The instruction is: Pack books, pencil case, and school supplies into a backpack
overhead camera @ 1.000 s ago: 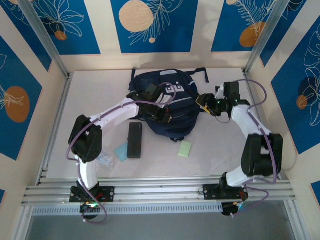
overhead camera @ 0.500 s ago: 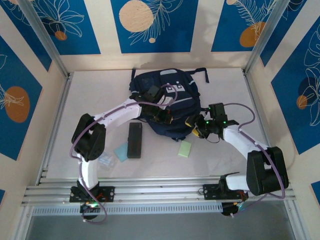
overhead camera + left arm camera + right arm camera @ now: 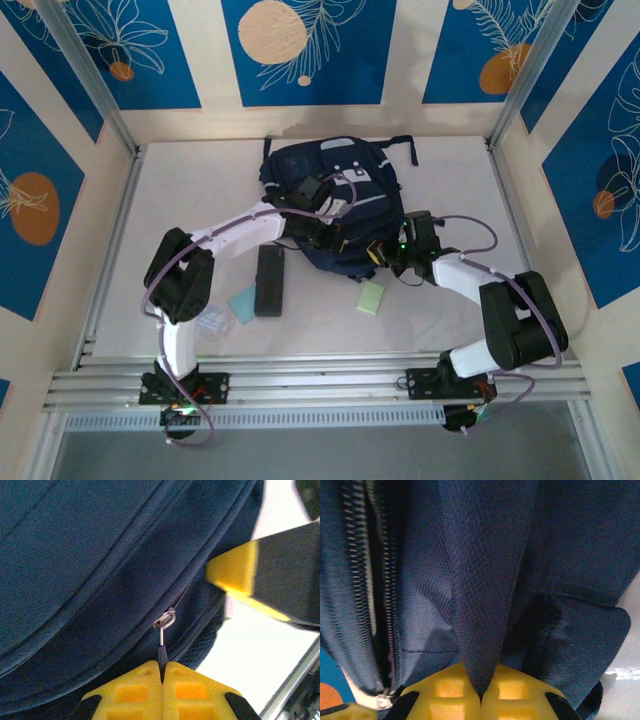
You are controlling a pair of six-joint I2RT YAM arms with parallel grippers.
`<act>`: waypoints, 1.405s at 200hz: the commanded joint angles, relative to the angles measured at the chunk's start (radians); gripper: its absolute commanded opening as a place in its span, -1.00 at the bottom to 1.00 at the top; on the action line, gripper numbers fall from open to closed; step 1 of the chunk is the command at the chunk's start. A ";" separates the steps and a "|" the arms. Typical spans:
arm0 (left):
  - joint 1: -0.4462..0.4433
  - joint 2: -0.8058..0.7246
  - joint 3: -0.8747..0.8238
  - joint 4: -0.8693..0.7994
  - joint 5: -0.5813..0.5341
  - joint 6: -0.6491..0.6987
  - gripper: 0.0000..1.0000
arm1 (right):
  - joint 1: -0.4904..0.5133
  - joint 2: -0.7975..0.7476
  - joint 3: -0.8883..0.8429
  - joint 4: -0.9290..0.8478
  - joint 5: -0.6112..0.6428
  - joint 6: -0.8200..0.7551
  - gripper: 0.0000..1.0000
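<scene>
My left gripper sweeps along the seam to the bag's opposite side edge point(image 3: 273, 192) next and releases the pull, since the slider still sits close beside my right gripper.
The navy backpack point(image 3: 335, 185) lies at the back middle of the table. My left gripper point(image 3: 335, 236) is over its near part, shut on the dark zipper pull point(image 3: 162, 655), whose metal ring point(image 3: 165, 618) hangs off the slider. My right gripper point(image 3: 386, 253) is at the bag's near right edge, shut on a fold of backpack fabric point(image 3: 485, 600) beside an open zipper point(image 3: 357, 555). The black pencil case point(image 3: 269, 280), a light blue pad point(image 3: 242, 302), a pale green pad point(image 3: 370, 297) and a clear plastic piece point(image 3: 210, 320) lie on the table. The books are hidden.
Aluminium rails point(image 3: 320, 380) run along the near edge, and upright posts point(image 3: 90, 85) stand at the back corners. The right gripper's yellow finger point(image 3: 235, 575) sits close beside the left gripper over the bag.
My right arm swung in from the right of the backpack to its near right edge, and its jaws closed on the fabric. The left gripper stayed shut on the zipper pull.
</scene>
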 commanded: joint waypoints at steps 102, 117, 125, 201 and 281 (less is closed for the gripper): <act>0.188 -0.169 -0.106 -0.185 -0.272 0.187 -1.00 | -0.074 -0.122 -0.016 -0.157 0.125 -0.206 -1.00; 0.220 -0.166 -0.114 -0.166 -0.347 0.214 -1.00 | -0.080 -0.124 -0.019 -0.156 0.114 -0.226 -1.00; 0.239 -0.160 -0.120 -0.145 -0.391 0.224 -1.00 | -0.080 -0.126 -0.019 -0.157 0.113 -0.236 -1.00; 0.325 -0.053 -0.117 0.195 -0.682 0.162 -1.00 | -0.080 -0.113 -0.011 -0.163 0.081 -0.288 -1.00; 0.334 -0.058 -0.153 0.344 -0.766 0.109 -1.00 | -0.039 -0.060 0.044 -0.152 0.018 -0.334 -1.00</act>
